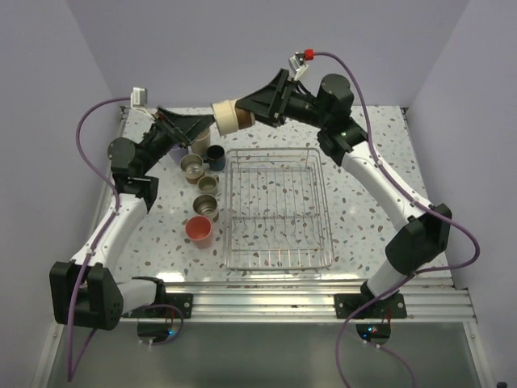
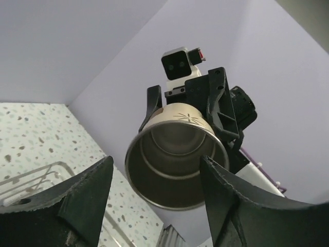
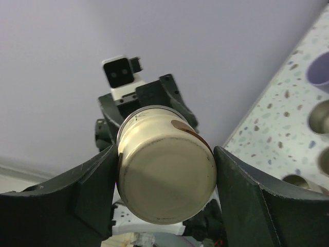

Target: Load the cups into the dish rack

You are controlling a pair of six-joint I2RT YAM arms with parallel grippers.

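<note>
I will next swing my right gripper right in the top view to the empty rack's far corner [image 1: 303, 171] below it, fingers turning down, then lower and release the cup.
A beige cup [image 1: 233, 118] hangs on its side in the air above the far edge of the table. My right gripper [image 1: 246, 111] is shut on it, a finger on each side of its base end [image 3: 167, 180]. The cup's open mouth [image 2: 177, 154] faces my left gripper [image 2: 155, 160], which stands open with its fingers [image 2: 87, 200] apart from the rim. The wire dish rack [image 1: 279, 151] lies below with no cup in it. On the table to its left stand a dark blue mug [image 1: 216, 156], three steel cups [image 1: 192, 167] and a coral cup [image 1: 199, 230].
A tan tumbler [image 1: 199, 145] stands partly hidden behind the left gripper. A lavender cup [image 3: 318, 72] shows at the edge of the right wrist view. Lilac walls close in the table on three sides. A metal rail [image 1: 323, 299] runs along the near edge.
</note>
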